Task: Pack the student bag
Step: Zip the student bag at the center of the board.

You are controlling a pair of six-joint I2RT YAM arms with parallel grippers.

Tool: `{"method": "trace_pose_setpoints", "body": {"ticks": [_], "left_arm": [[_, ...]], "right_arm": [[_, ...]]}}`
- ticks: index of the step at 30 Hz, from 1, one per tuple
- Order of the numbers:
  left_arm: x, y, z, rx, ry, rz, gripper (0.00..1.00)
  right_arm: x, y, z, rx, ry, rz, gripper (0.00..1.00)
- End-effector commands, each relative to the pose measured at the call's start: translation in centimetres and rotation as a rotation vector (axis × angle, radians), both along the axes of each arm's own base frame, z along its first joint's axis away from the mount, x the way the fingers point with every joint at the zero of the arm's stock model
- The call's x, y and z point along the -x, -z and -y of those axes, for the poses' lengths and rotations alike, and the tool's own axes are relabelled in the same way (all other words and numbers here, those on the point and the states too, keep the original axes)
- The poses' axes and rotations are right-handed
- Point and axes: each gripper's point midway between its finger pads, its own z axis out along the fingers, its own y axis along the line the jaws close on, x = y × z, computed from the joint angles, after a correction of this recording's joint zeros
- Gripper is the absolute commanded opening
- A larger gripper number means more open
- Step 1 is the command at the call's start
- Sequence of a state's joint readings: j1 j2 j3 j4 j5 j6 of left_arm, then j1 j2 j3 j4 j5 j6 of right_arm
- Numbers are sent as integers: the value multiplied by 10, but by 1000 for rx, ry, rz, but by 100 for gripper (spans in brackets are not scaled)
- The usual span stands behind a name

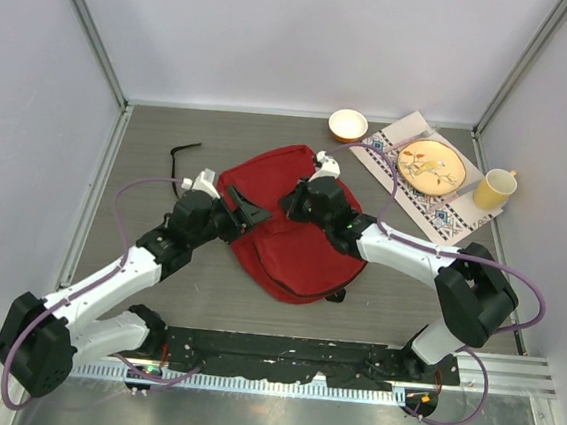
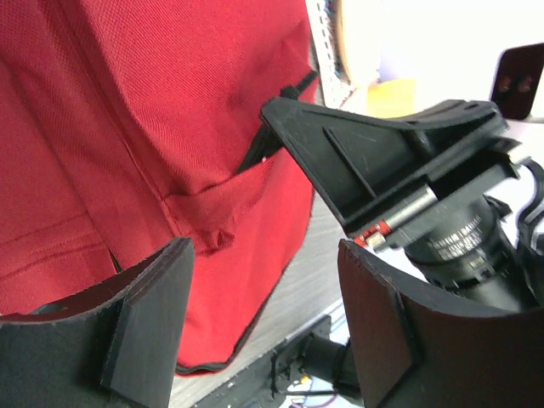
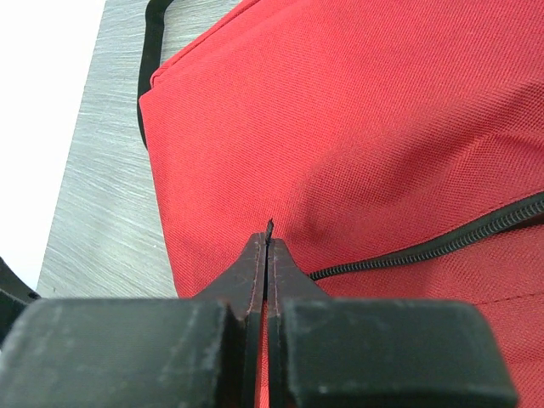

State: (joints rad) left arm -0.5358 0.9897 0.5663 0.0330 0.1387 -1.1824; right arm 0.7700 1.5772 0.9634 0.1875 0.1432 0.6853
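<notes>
The zipper pull goes toward the bag's edge by the patterned mat next, and my right gripper releases it there. The zipper runs on past my closed fingers.
The student bag [image 1: 295,249] lies flat mid-table, a red fabric backpack with a dark zipper [image 3: 442,242]. My right gripper [image 1: 290,204] rests on its upper middle. Its jaws [image 3: 269,242] are pressed together on a small dark zipper pull whose tip pokes out between them. My left gripper [image 1: 248,212] hovers at the bag's left edge, open, with nothing between its fingers. In the left wrist view the red bag [image 2: 170,110] fills the space beyond that gripper [image 2: 265,255], and one of the right gripper's fingers [image 2: 357,161] reaches in from the right.
A thin black item [image 1: 184,153] lies left of the bag. At the back right are an orange bowl [image 1: 347,124], a plate [image 1: 432,167] on a patterned mat [image 1: 453,221] and a yellow mug [image 1: 494,189]. White walls enclose the table.
</notes>
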Motion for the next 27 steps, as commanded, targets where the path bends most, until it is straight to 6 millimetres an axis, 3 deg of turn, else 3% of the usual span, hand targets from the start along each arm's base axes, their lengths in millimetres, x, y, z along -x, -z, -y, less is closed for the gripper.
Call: {"method": "trace_pose_setpoints", "body": {"ticks": [1, 3, 6, 14, 17, 27], "left_arm": [[-18, 4, 0, -145, -70, 29, 70], [-19, 16, 1, -219, -68, 21, 70], [-23, 8, 8, -287, -54, 50, 69], [-37, 20, 14, -448, -64, 53, 63], [-35, 27, 19, -477, -41, 45, 57], [-24, 31, 18, -496, -9, 62, 55]], "right_arm": [[-6, -22, 2, -45, 16, 61, 1], [-6, -24, 2, -48, 15, 63, 1], [-5, -25, 3, -49, 18, 66, 1], [-5, -27, 2, -57, 13, 69, 1], [-5, -27, 1, -60, 10, 68, 1], [-6, -27, 0, -61, 9, 63, 1]]}}
